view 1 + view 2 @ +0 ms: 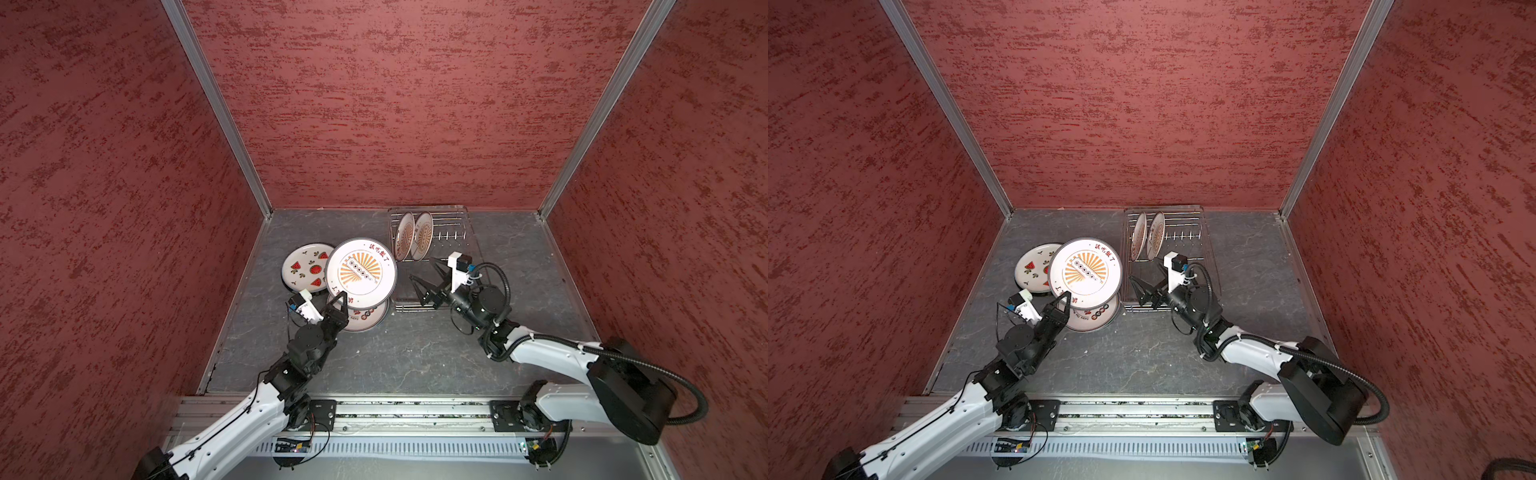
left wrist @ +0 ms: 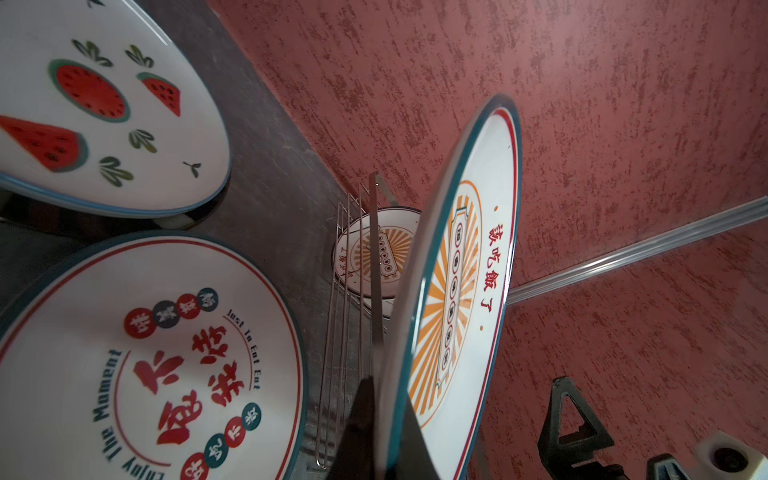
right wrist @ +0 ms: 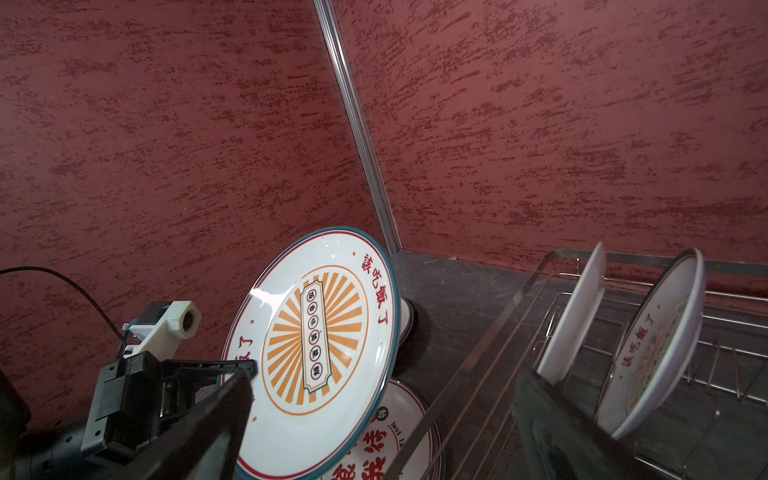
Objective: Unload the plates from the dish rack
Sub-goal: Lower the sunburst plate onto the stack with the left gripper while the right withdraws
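Observation:
The red-character plate (image 1: pixel 365 318) (image 2: pixel 145 365) is flat below my left gripper. I will lower the tilted sunburst plate, level it onto the red-character plate's top side, and release the sunburst plate's near rim.
My left gripper (image 1: pixel 343 297) (image 2: pixel 386 436) is shut on the near rim of a sunburst plate (image 1: pixel 360 272) (image 1: pixel 1086 272) (image 2: pixel 469 270) (image 3: pixel 320 345), which is tilted above the table, left of the dish rack (image 1: pixel 451 216) (image 1: pixel 1183 208) (image 3: pixel 498 332). Two plates (image 1: pixel 404 235) (image 1: pixel 424 235) stand upright at the rack's far left end. My right gripper (image 1: pixel 422 268) (image 3: pixel 386 374) is open and empty over the rack's near part. A red-character plate (image 1: pixel 365 318) (image 2: pixel 145 365) lies flat under the held one. A watermelon plate (image 1: pixel 305 268) (image 2: pixel 104 104) lies further left.
Red textured walls close in the grey table (image 1: pixel 415 353) on three sides. The rack's short prongs (image 1: pixel 453 236) stand bare to the right of the two upright plates. The arms' rail (image 1: pixel 395 415) runs along the front edge.

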`<state>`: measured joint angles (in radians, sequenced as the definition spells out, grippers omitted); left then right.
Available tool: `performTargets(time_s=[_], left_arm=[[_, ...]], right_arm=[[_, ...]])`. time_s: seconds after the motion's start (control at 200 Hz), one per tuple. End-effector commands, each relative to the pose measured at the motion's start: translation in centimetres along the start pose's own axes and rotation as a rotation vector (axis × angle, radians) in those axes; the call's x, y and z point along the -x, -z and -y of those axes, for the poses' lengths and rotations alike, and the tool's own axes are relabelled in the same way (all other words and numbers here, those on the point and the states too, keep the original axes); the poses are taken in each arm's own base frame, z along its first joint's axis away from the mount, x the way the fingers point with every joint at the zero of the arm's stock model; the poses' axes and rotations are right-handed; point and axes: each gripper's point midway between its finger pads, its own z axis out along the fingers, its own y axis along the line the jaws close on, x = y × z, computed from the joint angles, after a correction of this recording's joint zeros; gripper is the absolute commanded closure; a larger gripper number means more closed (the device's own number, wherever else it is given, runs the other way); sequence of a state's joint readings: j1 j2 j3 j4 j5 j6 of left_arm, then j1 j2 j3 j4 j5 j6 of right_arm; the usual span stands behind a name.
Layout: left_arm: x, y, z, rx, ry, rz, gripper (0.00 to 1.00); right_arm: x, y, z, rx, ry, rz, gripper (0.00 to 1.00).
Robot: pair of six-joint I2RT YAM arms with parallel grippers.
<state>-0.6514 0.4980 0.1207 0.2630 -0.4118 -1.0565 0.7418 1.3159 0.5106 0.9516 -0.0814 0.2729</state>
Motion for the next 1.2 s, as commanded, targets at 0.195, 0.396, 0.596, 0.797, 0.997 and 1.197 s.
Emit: performTargets(time_s=[0.195, 0.396, 0.596, 0.797, 0.997, 1.197], left_arm=[[2.0, 1.4, -4.1, 0.247, 0.136, 0.097, 1.00], [1.8, 2.2, -6.9, 0.432, 0.222, 0.110, 1.00], [0.9, 2.2, -8.3, 0.525, 0.266, 0.099, 1.00], [0.2, 2.1, -9.1, 0.623, 0.269, 0.085, 1.00], [-1.1, 1.5, -9.5, 0.655, 0.272, 0.034, 1.00], [-1.1, 2.1, -10.0, 0.682, 0.307, 0.046, 0.99]], right_arm=[[-3.8, -4.1, -1.6, -0.046, 0.113, -0.202, 0.01], [-6.3, -6.0, -1.5, -0.090, 0.155, -0.289, 0.01], [-7.6, -7.0, -1.4, -0.096, 0.170, -0.323, 0.01], [-7.6, -7.1, -1.7, -0.089, 0.179, -0.320, 0.01], [-7.9, -7.2, -1.4, -0.097, 0.189, -0.316, 0.01], [-8.0, -7.6, -1.4, -0.097, 0.189, -0.315, 0.01]])
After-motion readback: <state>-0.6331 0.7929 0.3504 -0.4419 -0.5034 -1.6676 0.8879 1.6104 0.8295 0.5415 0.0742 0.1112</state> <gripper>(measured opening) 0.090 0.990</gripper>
